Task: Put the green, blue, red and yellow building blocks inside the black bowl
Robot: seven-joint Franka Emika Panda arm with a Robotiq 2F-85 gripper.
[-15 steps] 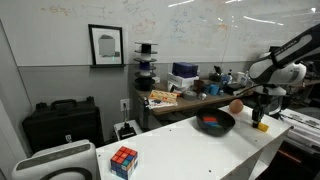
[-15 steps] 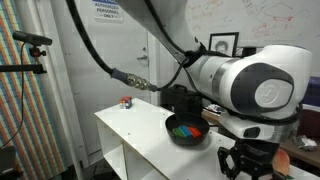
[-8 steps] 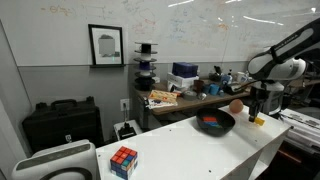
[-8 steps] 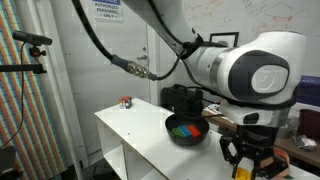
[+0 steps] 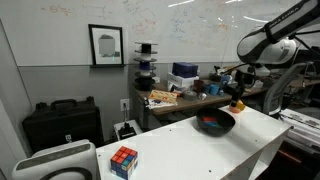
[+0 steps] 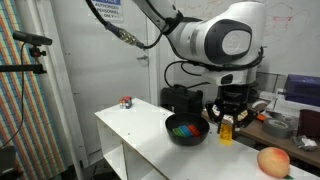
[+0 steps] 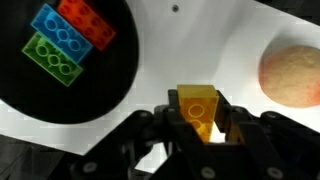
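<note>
The bare bottom of the bowl lies to the left of my gripper in the wrist view, past the bowl's rim. My gripper should carry the yellow block over there next and let it go.
My gripper (image 7: pixel 197 122) is shut on the flat yellow block (image 7: pixel 197 108), which stands upright between the fingers. It hangs above the white table, just beside the black bowl's rim (image 7: pixel 20 95). The red (image 7: pixel 85 22), blue (image 7: pixel 62 27) and green (image 7: pixel 55 58) blocks lie side by side inside the bowl. In an exterior view the gripper (image 6: pixel 226 122) holds the yellow block (image 6: pixel 226 130) right of the bowl (image 6: pixel 187 138); from another angle the gripper (image 5: pixel 238 99) hovers beyond the bowl's far edge (image 5: pixel 214 128).
A peach (image 6: pixel 272 161) (image 7: pixel 293 72) rests on the table beyond the gripper. A multicoloured puzzle cube (image 5: pixel 123 160) (image 6: pixel 126 102) sits at the table's other end. A black case (image 5: pixel 60 125) and a cluttered desk stand behind the table.
The arm has lifted the yellow block off the table's end and carried it past the peach to the bowl's side. The grip has stayed shut.
</note>
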